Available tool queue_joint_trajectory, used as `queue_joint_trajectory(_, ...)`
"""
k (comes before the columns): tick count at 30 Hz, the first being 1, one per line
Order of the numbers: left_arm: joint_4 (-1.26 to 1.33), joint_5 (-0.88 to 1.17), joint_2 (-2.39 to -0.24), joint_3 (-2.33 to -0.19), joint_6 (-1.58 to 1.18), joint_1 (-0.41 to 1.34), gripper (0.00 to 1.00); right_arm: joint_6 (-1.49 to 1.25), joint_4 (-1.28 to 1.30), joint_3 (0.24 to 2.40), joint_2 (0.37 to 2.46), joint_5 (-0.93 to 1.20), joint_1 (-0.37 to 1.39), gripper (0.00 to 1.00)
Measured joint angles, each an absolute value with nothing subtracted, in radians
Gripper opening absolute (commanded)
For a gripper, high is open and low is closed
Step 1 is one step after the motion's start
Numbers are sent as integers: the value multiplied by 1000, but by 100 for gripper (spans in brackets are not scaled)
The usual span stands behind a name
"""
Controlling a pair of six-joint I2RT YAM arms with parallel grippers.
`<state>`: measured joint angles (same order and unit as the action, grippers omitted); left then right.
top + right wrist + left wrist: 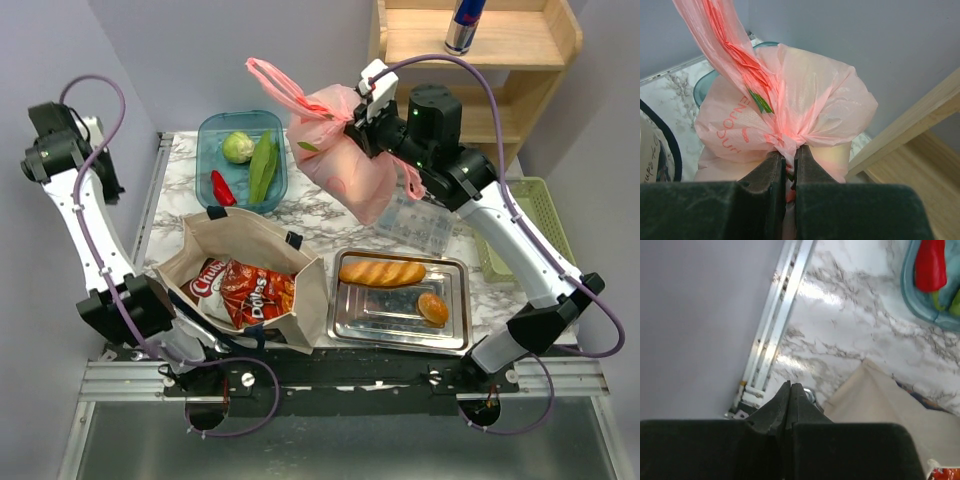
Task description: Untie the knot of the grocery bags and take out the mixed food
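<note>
My right gripper will next move down, back and to the left in the top view onto the front tabletop beside the metal tray, because the bag is hanging unsupported.
The pink plastic bag hangs in the air over the back of the table, bulging with contents I cannot make out. My right gripper is shut on the twisted plastic right at the knot. One loose handle sticks up to the left. The beige tote stands open at the front left, with a red chip bag and a white-and-red chip bag inside. My left gripper is shut on nothing, high in the air by the left wall.
A blue dish at the back holds a round green vegetable, a long green one and a red pepper. A metal tray carries a baguette and a bun. A clear box, a green basket and a wooden shelf stand at the right.
</note>
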<state>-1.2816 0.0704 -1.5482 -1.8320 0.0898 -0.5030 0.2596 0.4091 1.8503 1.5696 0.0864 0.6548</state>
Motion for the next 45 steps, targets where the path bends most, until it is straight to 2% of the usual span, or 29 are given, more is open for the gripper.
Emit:
queue_joint_trajectory(5, -1341, -11, -1755, -2244, 107, -502, 2, 263, 411, 1837, 1548, 86, 641, 1)
queue_joint_trajectory(6, -1360, -19, -1810, -2348, 113, -502, 10, 263, 413, 1837, 1547, 86, 640, 1)
queue_joint_trajectory(8, -1396, 15, -1889, -2492, 140, -503, 44, 265, 418, 1837, 1547, 86, 639, 1)
queue_joint_trajectory(9, -1404, 62, -1896, -2496, 157, -505, 62, 266, 421, 1836, 1547, 83, 639, 1)
queue_joint_trajectory(11, -1422, 172, -1853, -2395, 194, -506, 90, 270, 424, 1831, 1544, 77, 636, 1)
queue_joint_trajectory(12, -1423, 238, -1792, -2283, 226, -505, 98, 271, 426, 1828, 1542, 74, 635, 1)
queue_joint_trajectory(16, -1473, 456, -1538, -1912, 324, -502, 98, 275, 440, 1802, 1529, 67, 633, 1)
queue_joint_trajectory(21, -1527, 618, -1307, -1781, 422, -502, 98, 278, 452, 1773, 1512, 66, 633, 1)
queue_joint_trajectory(25, -1522, 625, -1196, -1601, 460, -490, 99, 278, 456, 1761, 1505, 67, 633, 1)
queue_joint_trajectory(29, -1411, 490, -1141, -1392, 432, -382, 99, 279, 458, 1759, 1500, 67, 633, 1)
queue_joint_trajectory(31, -1355, 395, -1132, -1325, 406, -328, 96, 279, 458, 1758, 1497, 67, 633, 1)
queue_joint_trajectory(33, -1307, 298, -1132, -1293, 379, -289, 85, 279, 457, 1751, 1491, 67, 633, 1)
queue_joint_trajectory(34, -1288, 263, -1132, -1286, 369, -280, 74, 279, 457, 1744, 1485, 67, 633, 1)
queue_joint_trajectory(35, -1269, 227, -1136, -1283, 357, -274, 56, 280, 457, 1735, 1480, 67, 633, 1)
queue_joint_trajectory(37, -1236, 173, -1149, -1284, 337, -273, 7, 282, 458, 1720, 1470, 67, 633, 1)
queue_joint_trajectory(38, -1222, 152, -1158, -1286, 332, -273, 0, 282, 458, 1716, 1468, 67, 633, 1)
queue_joint_trajectory(42, -1225, 120, -1217, -1345, 312, -288, 0, 290, 457, 1700, 1458, 67, 633, 1)
queue_joint_trajectory(45, -1311, 152, -1310, -1531, 315, -352, 0, 290, 458, 1680, 1443, 67, 633, 1)
